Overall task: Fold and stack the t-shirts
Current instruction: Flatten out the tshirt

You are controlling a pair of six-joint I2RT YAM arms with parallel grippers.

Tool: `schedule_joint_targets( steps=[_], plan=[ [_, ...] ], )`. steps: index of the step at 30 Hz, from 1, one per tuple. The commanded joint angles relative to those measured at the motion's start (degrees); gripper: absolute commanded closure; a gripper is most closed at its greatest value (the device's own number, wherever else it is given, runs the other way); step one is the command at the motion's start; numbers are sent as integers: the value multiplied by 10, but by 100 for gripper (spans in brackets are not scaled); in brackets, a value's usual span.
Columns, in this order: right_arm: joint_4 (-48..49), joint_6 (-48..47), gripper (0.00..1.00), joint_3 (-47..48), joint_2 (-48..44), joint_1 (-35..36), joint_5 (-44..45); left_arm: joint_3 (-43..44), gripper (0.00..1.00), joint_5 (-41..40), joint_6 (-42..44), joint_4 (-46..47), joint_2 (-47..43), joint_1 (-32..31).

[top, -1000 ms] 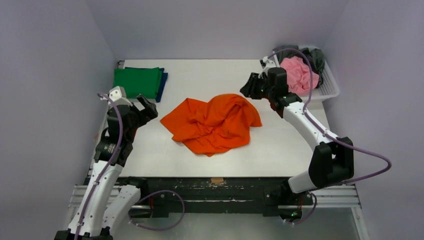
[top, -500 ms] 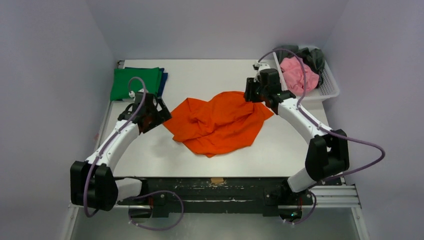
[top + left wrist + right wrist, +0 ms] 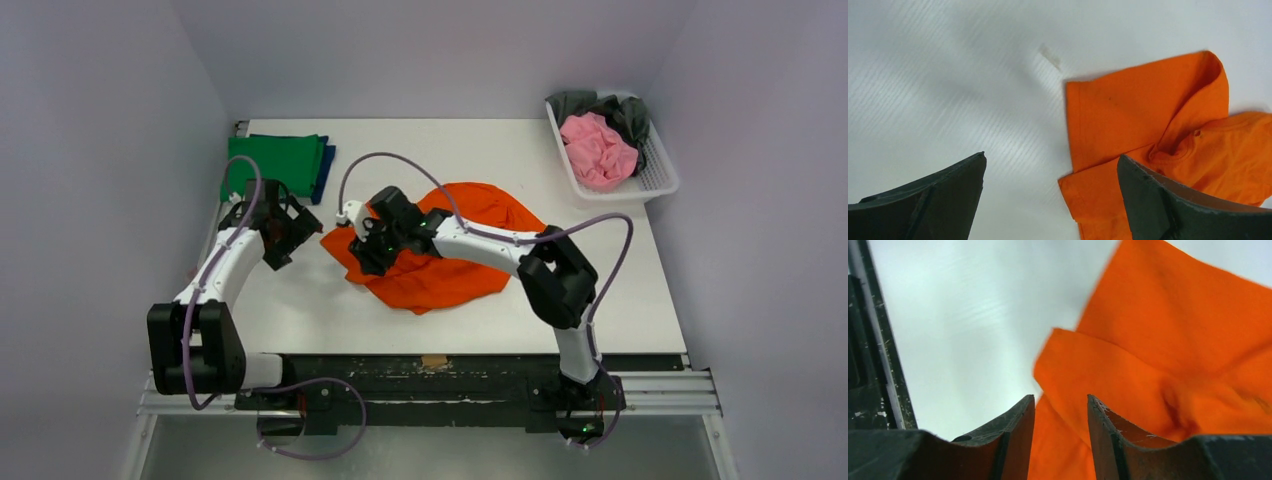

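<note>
My right gripper moves down onto the end of the orange fold (image 3: 356, 275) (image 3: 1052, 358) facing my left gripper next, since that flap lies doubled over the flat cloth.
A bright orange t-shirt (image 3: 455, 265) lies crumpled in the middle of the table. My right gripper (image 3: 368, 258) hangs over its left part, jaws a little apart, with orange cloth (image 3: 1148, 340) showing beyond the gap; in the right wrist view the gripper (image 3: 1060, 402) holds nothing that I can see. My left gripper (image 3: 292, 238) is wide open just left of the shirt's left corner; in the left wrist view (image 3: 1050, 165) that corner (image 3: 1108, 120) lies flat on the table ahead. A folded green shirt (image 3: 272, 165) lies on a dark blue one (image 3: 327, 168) at the back left.
A white mesh basket (image 3: 660, 182) at the back right holds a pink shirt (image 3: 598, 150) and a dark grey one (image 3: 628, 112). The right arm (image 3: 500, 245) stretches across the orange shirt. The table's near edge has a black rail (image 3: 430, 365).
My right gripper has swung from the shirt's back right edge across to its left part. My left gripper has drawn back a little to the left. The shirt has spread slightly rightward.
</note>
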Motion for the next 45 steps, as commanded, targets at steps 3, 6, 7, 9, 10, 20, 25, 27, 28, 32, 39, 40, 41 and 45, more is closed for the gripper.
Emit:
schedule_joint_targets(
  steps=[3, 6, 7, 9, 10, 20, 25, 27, 28, 32, 39, 40, 41, 45],
  plan=[
    [-21, -158, 58, 60, 50, 39, -25, -9, 0, 37, -9, -6, -3, 37],
    [-11, -199, 58, 50, 63, 44, -17, -1, 0, 33, -5, -14, 1, 38],
    [-10, -204, 58, 51, 67, 45, -17, 2, 0, 32, -3, -17, 3, 39],
    [-16, -211, 58, 62, 77, 45, -15, 7, 0, 28, 0, -21, 5, 40],
    [-21, -213, 58, 68, 85, 46, -12, 8, 0, 27, 3, -21, 4, 39],
    [-11, -202, 85, 89, 100, 51, 20, 20, 0, 20, 15, -24, 9, 42],
    [87, -156, 95, 29, 37, 50, -9, 25, 1, 37, 13, -19, 26, 42],
    [119, -144, 96, 1, 13, 51, -10, 32, 2, 57, 8, -18, 44, 41],
    [128, -137, 96, -11, 3, 50, -11, 37, 2, 68, 6, -16, 53, 42],
    [143, -117, 100, -36, -16, 47, -6, 46, 5, 111, -1, -4, 93, 41],
    [298, 39, 100, -162, -135, -35, 15, 67, 11, 119, -7, -15, 141, 26],
    [314, 65, 100, -181, -154, -59, 11, 73, 11, 115, -7, -21, 148, 21],
    [332, 96, 100, -198, -172, -81, 9, 79, 11, 113, -6, -25, 154, 17],
    [331, 148, 100, -249, -230, -154, 58, 103, 12, 98, -4, -47, 179, -3]
  ],
)
